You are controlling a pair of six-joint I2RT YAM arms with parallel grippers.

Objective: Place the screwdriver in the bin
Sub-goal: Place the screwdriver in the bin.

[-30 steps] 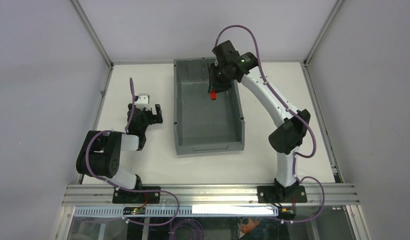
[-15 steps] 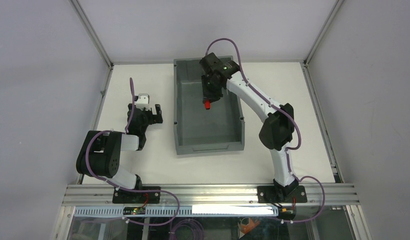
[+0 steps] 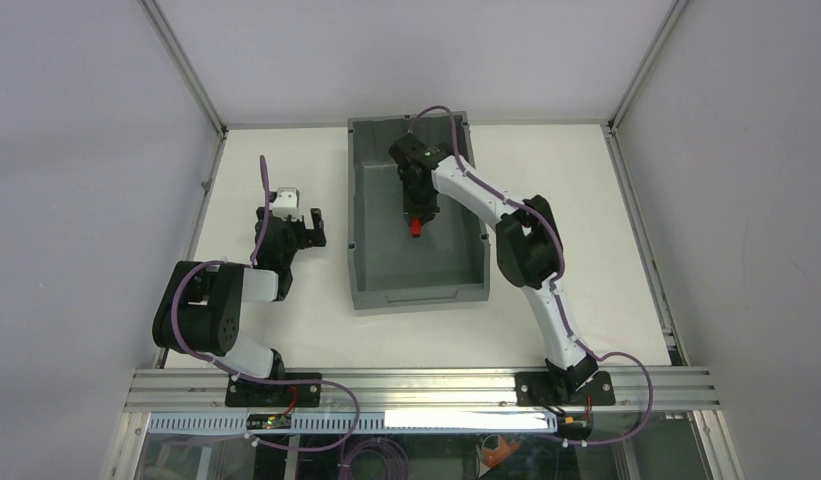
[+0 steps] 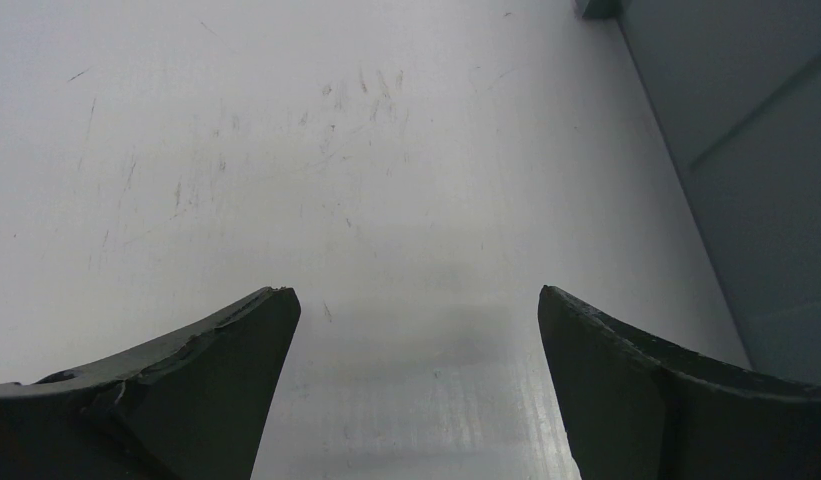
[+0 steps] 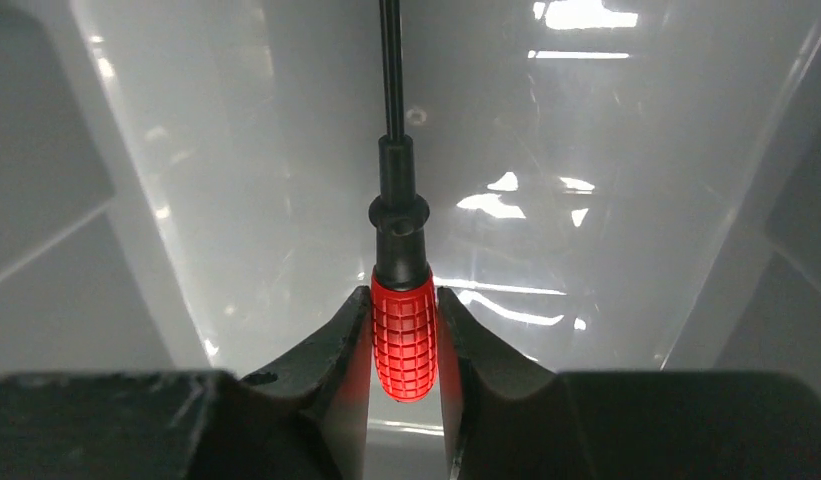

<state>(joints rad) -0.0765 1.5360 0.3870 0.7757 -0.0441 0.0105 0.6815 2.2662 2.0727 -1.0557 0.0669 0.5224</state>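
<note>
The screwdriver [image 3: 415,227] still hangs clear inside the bin's sides, so its red handle goes down to the bin's shiny bottom in my right gripper next, which then releases it.
The grey bin [image 3: 368,260] stands at the middle back of the table. My right gripper [image 3: 416,218] reaches down inside it, shut on the screwdriver [image 3: 415,227]. In the right wrist view the gripper [image 5: 404,300] clamps the red ribbed handle [image 5: 404,345], and the black shaft [image 5: 391,70] points away over the bin's shiny floor [image 5: 586,150]. My left gripper [image 3: 296,226] rests open and empty over the table to the left of the bin. In the left wrist view the left gripper [image 4: 416,300] has only bare table between its jaws.
The bin's outer left wall [image 4: 756,170] shows at the right of the left wrist view. The right arm's elbow [image 3: 526,245] hangs beside the bin's right rim. Metal frame posts [image 3: 186,75] and grey walls enclose the white table [image 3: 586,200].
My right gripper has moved with the screwdriver from above the bin's back right corner leftward, nearer and down into the bin. The left arm has not moved.
</note>
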